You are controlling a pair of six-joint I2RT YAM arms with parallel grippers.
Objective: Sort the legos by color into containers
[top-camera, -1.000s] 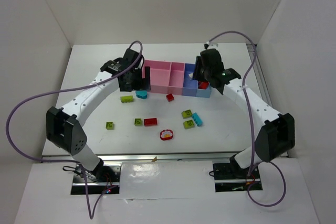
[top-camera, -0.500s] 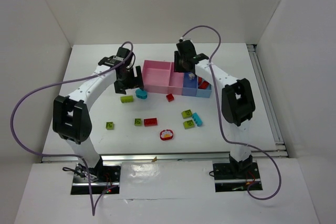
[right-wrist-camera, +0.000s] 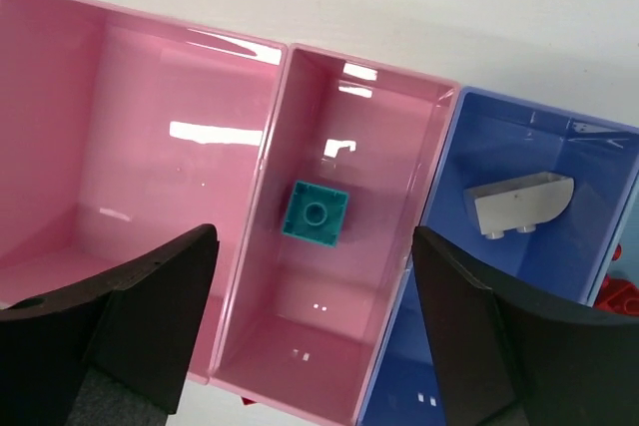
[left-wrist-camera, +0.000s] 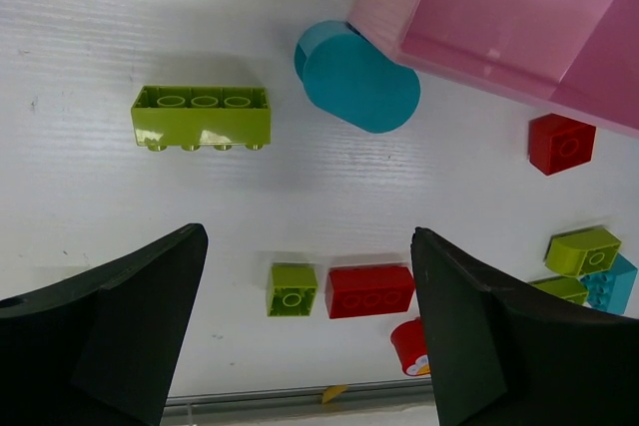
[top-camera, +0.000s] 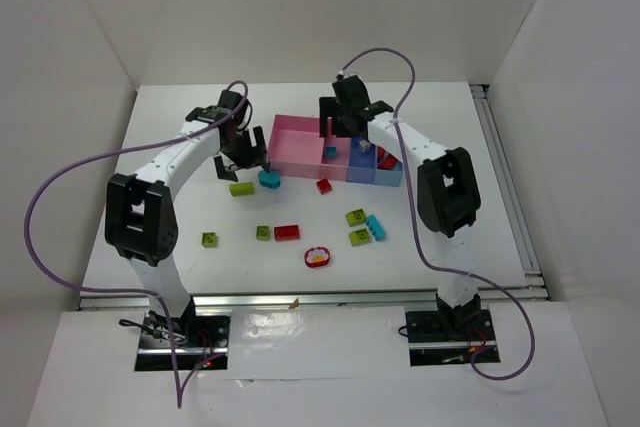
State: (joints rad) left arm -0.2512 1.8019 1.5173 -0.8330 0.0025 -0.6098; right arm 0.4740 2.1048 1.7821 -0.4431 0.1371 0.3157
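The left gripper shifts to the left in its wrist view next and comes down astride the long lime brick, since both short ends have bare table beside them.
My right gripper hangs open over the narrow pink bin of the containers. A teal brick lies loose on that bin's floor, below the jaws. A white brick rests in the blue bin beside it. My left gripper is open and empty above the table, left of the bins. A long lime brick and a cyan rounded piece lie ahead of it. A small lime brick and a red brick show between its fingers, far below.
More legos lie scattered on the white table: a red brick by the bins' front wall, lime bricks, a cyan one and a round red-rimmed piece. White walls enclose the table on three sides.
My right gripper swung left from the blue bins to the narrow pink bin and opened; the teal brick now lies in that bin. The left gripper shifted slightly left.
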